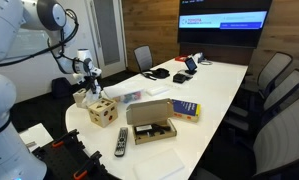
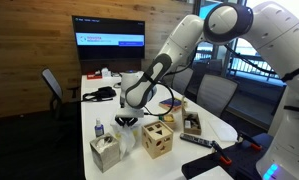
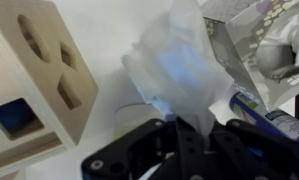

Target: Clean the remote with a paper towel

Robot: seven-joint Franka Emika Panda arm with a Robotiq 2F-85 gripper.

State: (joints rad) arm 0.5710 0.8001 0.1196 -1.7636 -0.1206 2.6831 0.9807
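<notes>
My gripper lowers only a little between tissue box and cube next and releases the paper towel there, since it already hangs close above the table.
My gripper [image 3: 181,128] is shut on the white crumpled paper towel [image 3: 174,62], which sticks out from between the fingers in the wrist view. In both exterior views the gripper [image 1: 86,76] [image 2: 127,116] hangs above the table's end, between a tissue box [image 2: 107,151] and a wooden cube, with the paper towel [image 2: 126,122] at its tip. The remote [image 1: 120,142] [image 2: 199,142], slim and dark, lies flat near the table edge, past the wooden cube [image 1: 102,112] [image 2: 157,140] from the gripper. The cube also fills the left of the wrist view [image 3: 34,75].
An open cardboard box [image 1: 152,122] [image 2: 192,123] holds a dark item beside the cube. A flat white sheet [image 1: 161,160] lies near the table edge. A blue-yellow book [image 1: 185,109] lies further along. A small blue bottle [image 2: 98,129] stands near the tissue box [image 3: 257,45]. Office chairs surround the table.
</notes>
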